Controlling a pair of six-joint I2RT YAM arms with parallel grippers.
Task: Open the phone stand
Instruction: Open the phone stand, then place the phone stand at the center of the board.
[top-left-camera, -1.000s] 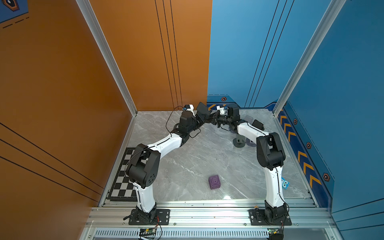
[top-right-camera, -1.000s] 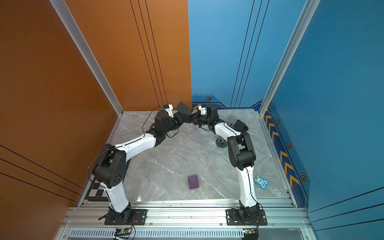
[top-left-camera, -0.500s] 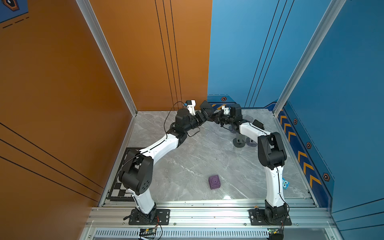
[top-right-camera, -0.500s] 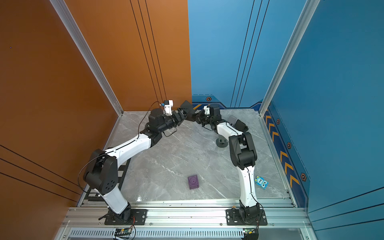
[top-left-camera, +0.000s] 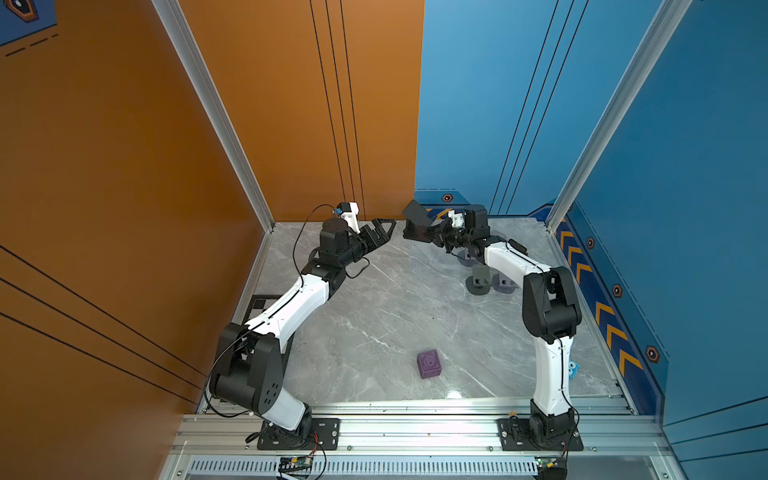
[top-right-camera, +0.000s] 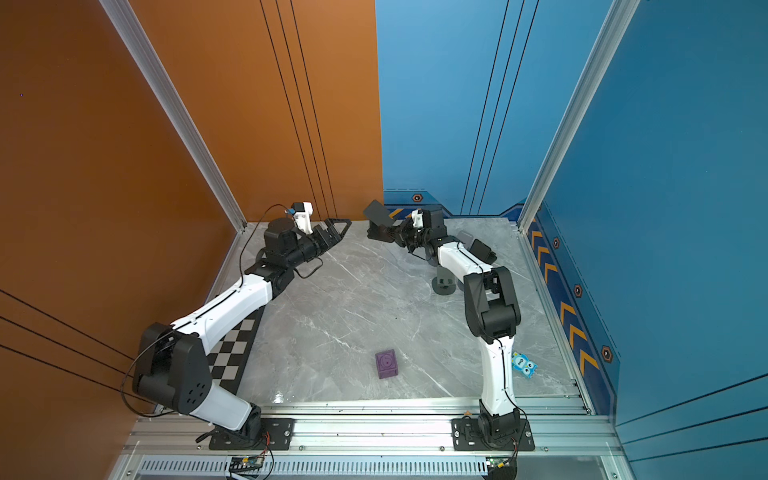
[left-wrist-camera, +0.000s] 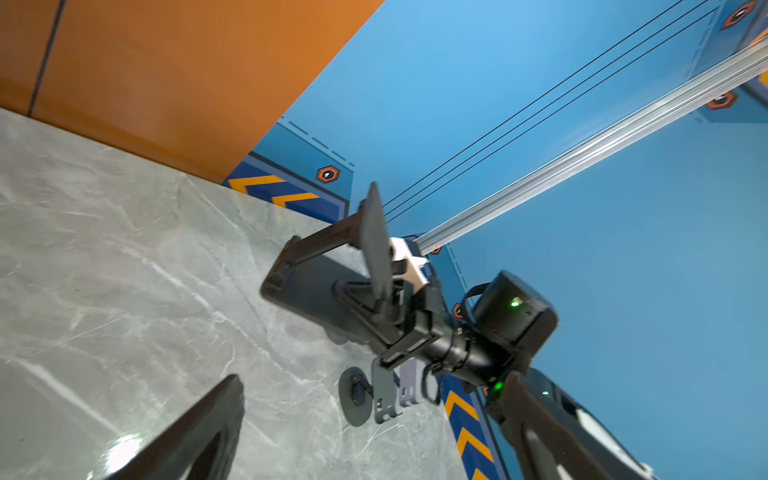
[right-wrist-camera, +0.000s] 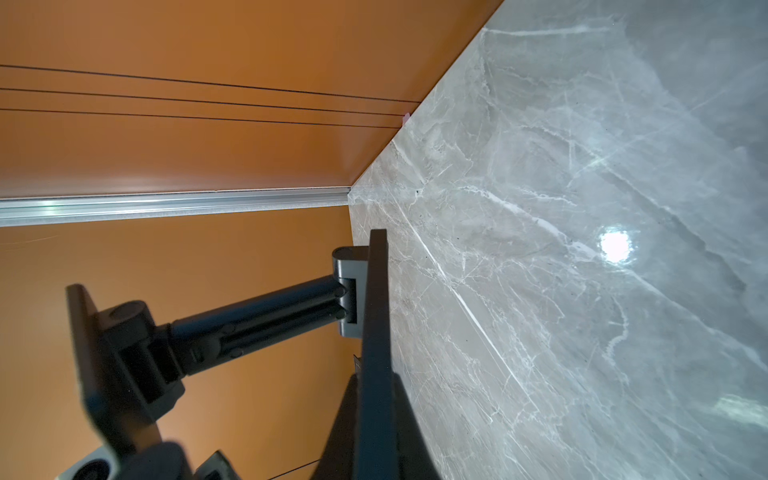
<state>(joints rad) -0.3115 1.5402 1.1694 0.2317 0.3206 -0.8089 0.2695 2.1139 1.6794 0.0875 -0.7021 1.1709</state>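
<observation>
The black phone stand is already unfolded, so I will lower my right gripper to set the stand's base down on the bare table beneath and let go of it.
The black phone stand (top-left-camera: 417, 227) (top-right-camera: 377, 224) is at the back of the table, unfolded: its top plate (left-wrist-camera: 376, 245) is swung up from the base (left-wrist-camera: 316, 291) on a hinged arm (right-wrist-camera: 257, 316). My right gripper (top-left-camera: 436, 235) (top-right-camera: 398, 237) (right-wrist-camera: 374, 376) is shut on the base, which shows edge-on between its fingers. To the left of the stand, with a gap between them, my left gripper (top-left-camera: 383, 230) (top-right-camera: 340, 228) is open and holds nothing. Both of its fingers (left-wrist-camera: 199, 432) show in the left wrist view.
A purple cube (top-left-camera: 429, 364) (top-right-camera: 386, 364) lies toward the front middle. Small grey stands (top-left-camera: 480, 280) (top-right-camera: 444, 283) sit beside the right arm, a blue owl toy (top-right-camera: 523, 365) by its base. A checkerboard (top-right-camera: 230, 353) lies at the left edge. Walls close off three sides.
My left gripper has opened, let go of the stand's top plate and drawn back to the left. The right gripper has kept its hold on the base.
</observation>
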